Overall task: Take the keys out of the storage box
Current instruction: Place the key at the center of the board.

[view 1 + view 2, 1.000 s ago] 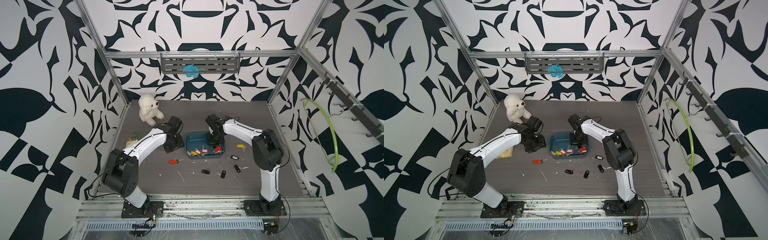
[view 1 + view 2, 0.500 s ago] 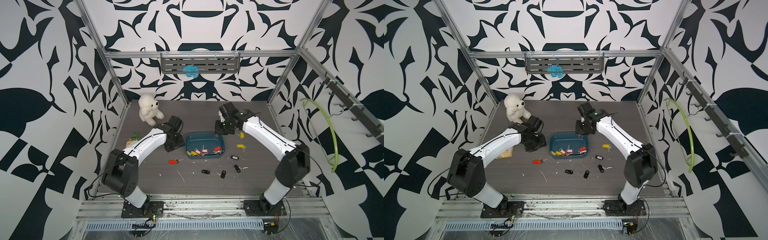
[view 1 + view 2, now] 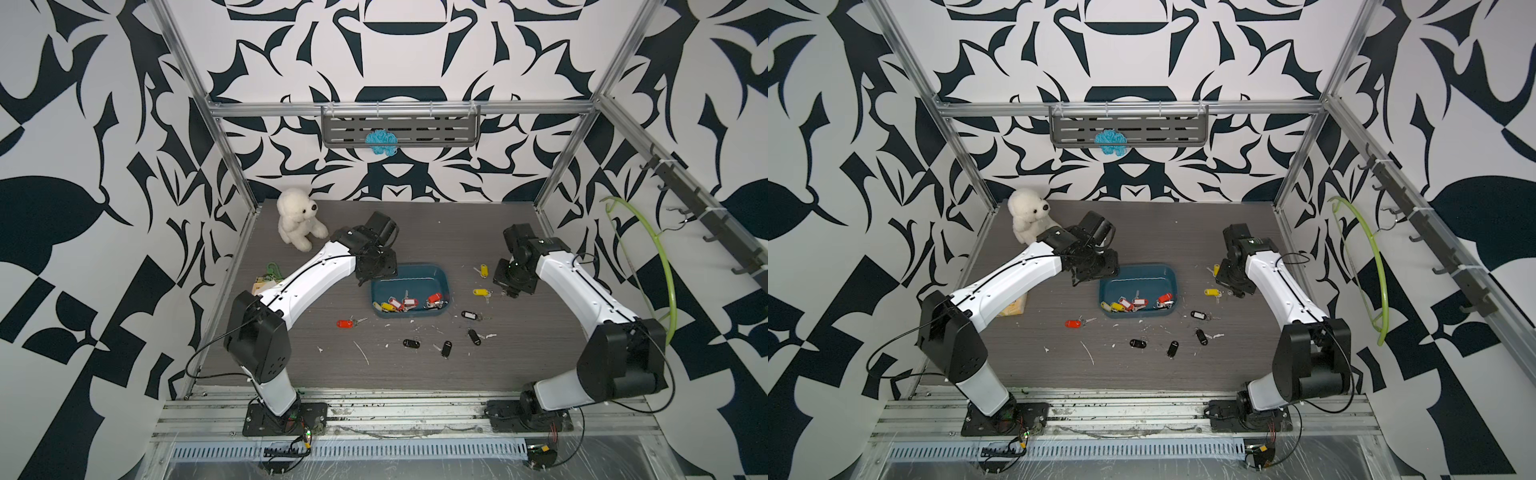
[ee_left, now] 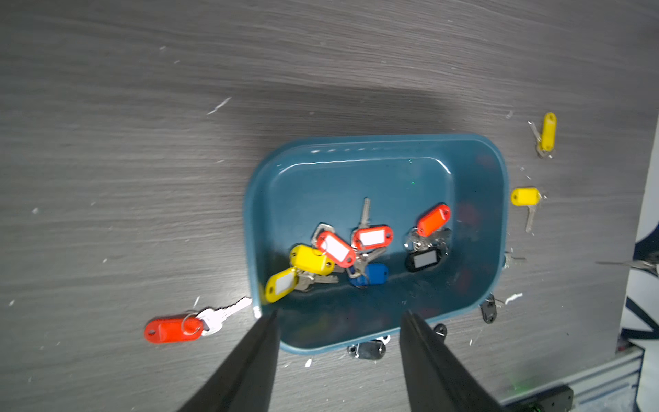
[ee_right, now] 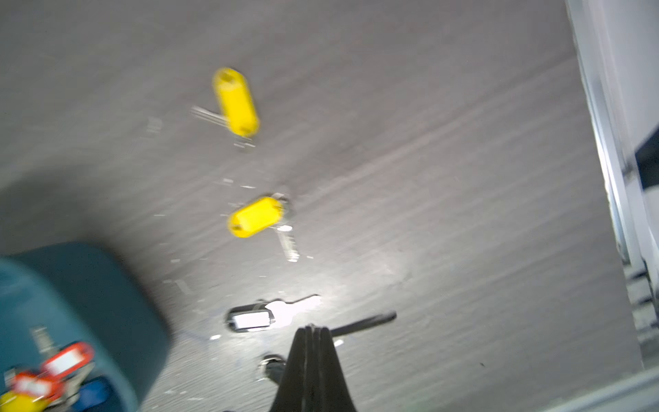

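Observation:
My right gripper is above a bare patch of tabletop beside the yellow-tagged keys, clear of the box (image 3: pixel 415 269), so it should move down and release the key there.
The teal storage box (image 3: pixel 415 269) (image 3: pixel 1138 267) (image 4: pixel 356 178) sits mid-table. Several keys (image 3: pixel 405 302) (image 3: pixel 1133 302) (image 4: pixel 342 246) with red, yellow, blue and black tags lie in its near half. Other keys lie on the table: a red-tagged one (image 3: pixel 344 323), two yellow-tagged ones (image 3: pixel 480 292) (image 5: pixel 255 215), and several black-tagged ones (image 3: pixel 446 348). My left gripper (image 3: pixel 376 272) (image 4: pixel 340 314) hangs open and empty over the box's left end. To the right of the box, my right gripper (image 3: pixel 511 289) (image 5: pixel 311 330) is shut on a key (image 5: pixel 367 324) that sticks out sideways from its tips.
A white plush bear (image 3: pixel 297 218) sits at the back left. A yellowish object (image 3: pixel 266 284) lies by the left edge. A green hoop (image 3: pixel 660 266) hangs on the right wall. A blue scrunchie (image 3: pixel 380 141) rests on the back shelf. White scraps dot the table's front.
My right gripper has risen out of the box and swung right, past the yellow-tagged keys, staying shut. The left arm has risen and moved over the box's left end.

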